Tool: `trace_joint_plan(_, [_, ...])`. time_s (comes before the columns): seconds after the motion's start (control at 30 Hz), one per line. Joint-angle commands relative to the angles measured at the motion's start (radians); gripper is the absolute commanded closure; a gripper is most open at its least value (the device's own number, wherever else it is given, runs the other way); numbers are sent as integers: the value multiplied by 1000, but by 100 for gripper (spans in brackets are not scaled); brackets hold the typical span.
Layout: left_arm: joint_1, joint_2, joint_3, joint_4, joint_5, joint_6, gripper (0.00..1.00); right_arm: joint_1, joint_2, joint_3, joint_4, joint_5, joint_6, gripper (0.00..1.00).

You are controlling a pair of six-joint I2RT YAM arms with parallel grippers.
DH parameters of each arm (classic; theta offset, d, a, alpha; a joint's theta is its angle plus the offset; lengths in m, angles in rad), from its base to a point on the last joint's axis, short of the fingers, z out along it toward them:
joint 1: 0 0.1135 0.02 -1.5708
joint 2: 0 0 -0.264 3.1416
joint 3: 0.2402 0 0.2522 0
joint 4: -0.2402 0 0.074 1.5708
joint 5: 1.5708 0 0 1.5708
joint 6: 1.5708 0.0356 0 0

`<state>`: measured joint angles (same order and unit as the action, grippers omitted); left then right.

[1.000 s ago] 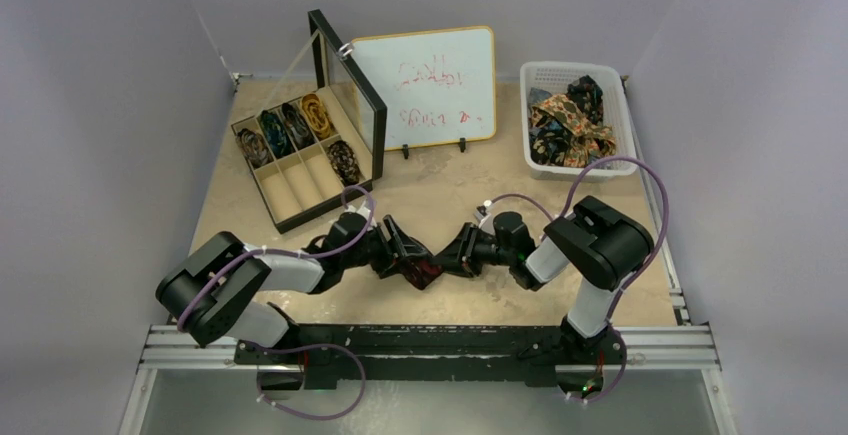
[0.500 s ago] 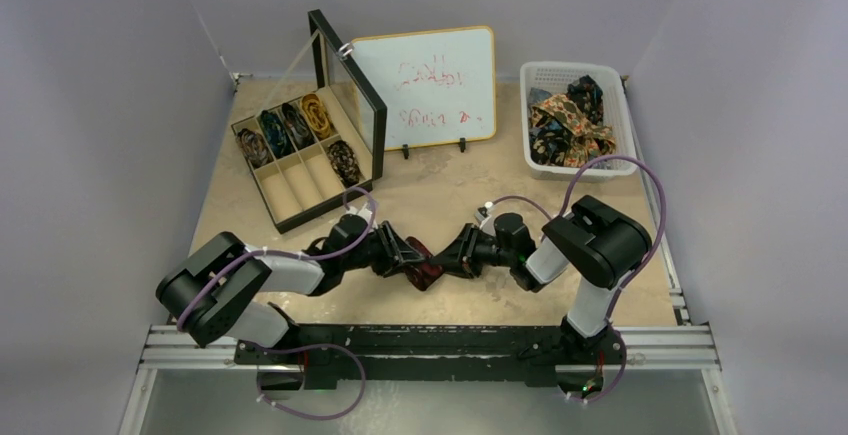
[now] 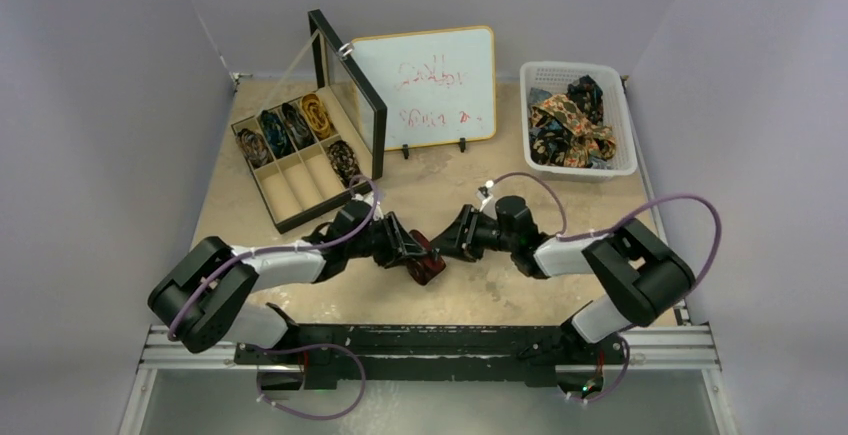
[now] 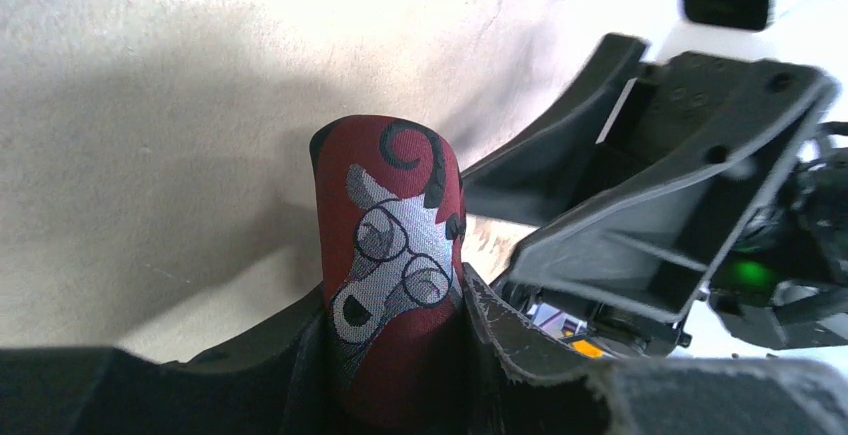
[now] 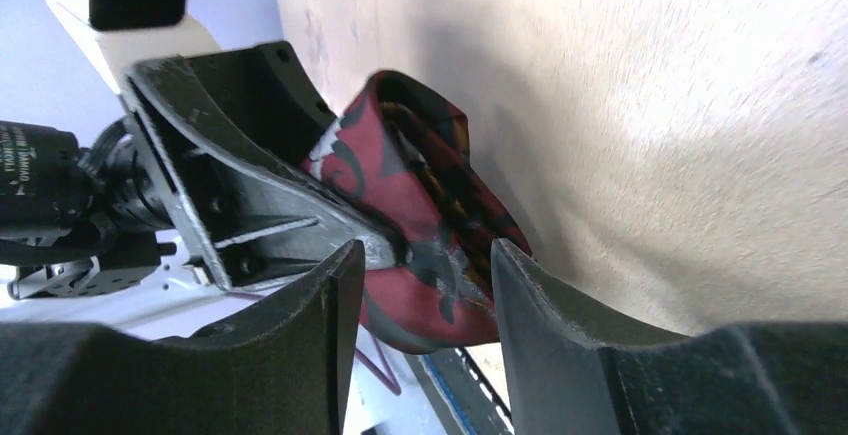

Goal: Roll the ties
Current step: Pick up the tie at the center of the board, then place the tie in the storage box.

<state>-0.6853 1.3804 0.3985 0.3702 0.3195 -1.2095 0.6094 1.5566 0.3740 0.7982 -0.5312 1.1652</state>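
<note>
The slot beside the black floral tie is empty, so I should lift my left gripper, carry the coil outward over that slot, and lower it to let go.
A rolled dark maroon tie (image 3: 426, 266) (image 4: 395, 245) with a grey cartoon pattern sits just above the table in front of the arm bases. My left gripper (image 3: 410, 254) (image 4: 395, 305) is shut on this coil from both sides. My right gripper (image 3: 448, 245) (image 5: 425, 260) faces it from the right with its jaws open, the edge of the coil (image 5: 425, 185) still between its fingertips. More loose ties (image 3: 568, 123) are heaped in the white basket (image 3: 622, 125), and rolled ties (image 3: 290, 125) fill slots of the black box (image 3: 292, 193).
The box's glass lid (image 3: 350, 90) stands upright at the back left. A whiteboard (image 3: 432, 85) with red writing stands behind the middle. Purple cables (image 3: 690, 215) loop from both arms. The two grippers nearly meet nose to nose.
My left gripper closed onto the maroon roll. My right gripper opened and let go of it, and its elbow swung out to the right. Roll and grippers shifted slightly farther back.
</note>
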Motion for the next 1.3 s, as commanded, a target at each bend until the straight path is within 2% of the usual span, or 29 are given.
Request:
trace_joint_plan(0.0, [56,-49,94,-192,67,104,83,-60,-105,53,-225,84,-132,47])
trace_joint_plan(0.2, [184,-116,254,-554,109,269,83,-98,-231,117,-409,171,-218,45])
trace_joint_plan(0.33, [229,-121,412,-827,43,399,83,-99,-275,157,-477,191,-242,44])
trace_joint_plan(0.47, [309,-121,530,-1000,-4,494,83,-99,-300,185,-520,192,-264,44])
trace_joint_plan(0.7, [508,-66,680,-1115,78,640,83,-99,-332,235,-619,216,-333,45])
trace_joint_plan(0.9, [662,65,850,-1217,128,761,84,-99,-373,252,-678,209,-398,45])
trace_joint_plan(1.07, [684,185,1021,-1301,89,801,83,-99,-373,276,-741,210,-475,44])
trace_joint_plan(1.27, [684,315,1154,-1398,34,829,84,-99,-375,310,-784,197,-548,32])
